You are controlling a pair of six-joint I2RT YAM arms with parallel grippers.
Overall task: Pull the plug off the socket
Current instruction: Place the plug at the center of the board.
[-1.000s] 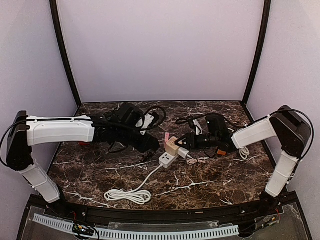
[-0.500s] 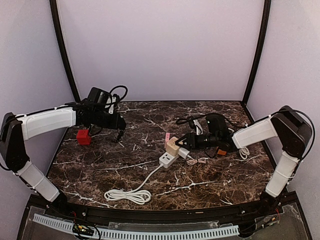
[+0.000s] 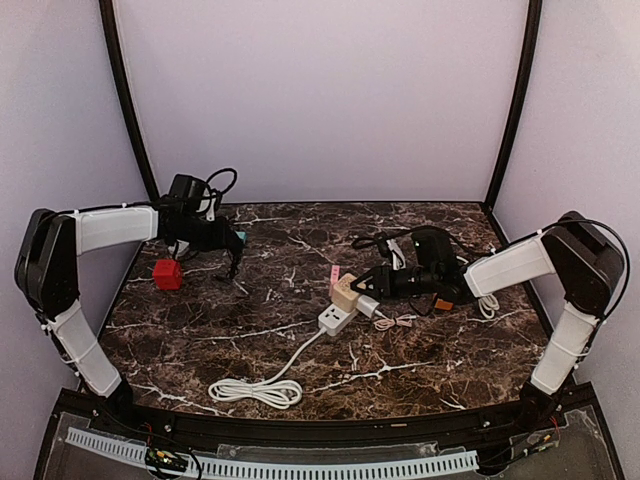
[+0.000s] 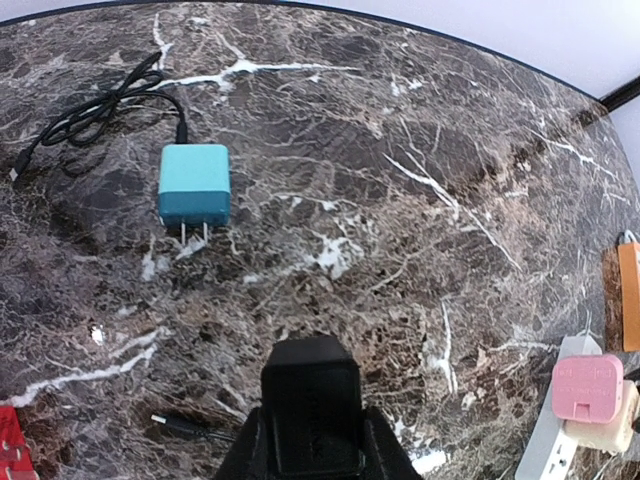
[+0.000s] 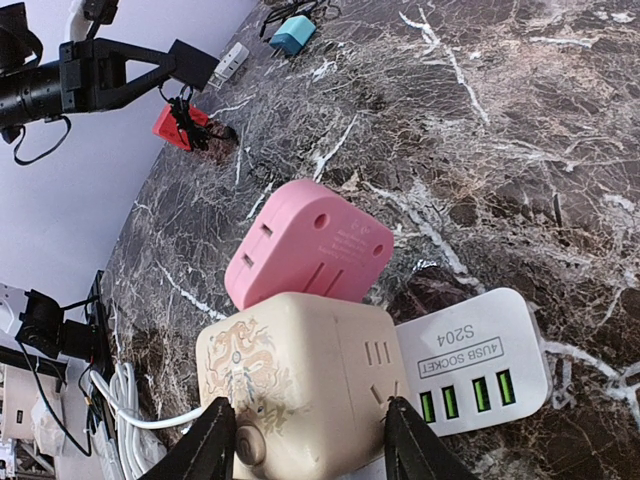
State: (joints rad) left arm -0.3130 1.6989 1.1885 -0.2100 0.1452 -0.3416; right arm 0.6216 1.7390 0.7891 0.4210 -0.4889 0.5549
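I will next carry the black plug [image 4: 310, 390] down with my left gripper, onto the open marble just short of the teal charger.
The cream cube socket [image 5: 300, 370] sits mid-table [image 3: 345, 292], and my right gripper [image 5: 308, 450] is shut on its two sides [image 3: 366, 297]. A pink plug [image 5: 305, 245] is still seated in the cube's far face. My left gripper [image 4: 312, 445] is shut on a black plug [image 4: 310, 390], held above the marble at the back left [image 3: 232, 262], well away from the socket. A thin black lead trails from it.
A white USB power strip [image 5: 470, 365] lies against the cube, its white cord coiled near the front [image 3: 255, 390]. A teal charger [image 4: 194, 183] and a black cable [image 4: 100, 105] lie ahead of the left gripper. A red block [image 3: 167, 274] sits at the left edge.
My left arm has swung away from the socket to the back left, carrying the black plug with it. The right gripper has stayed on the cube.
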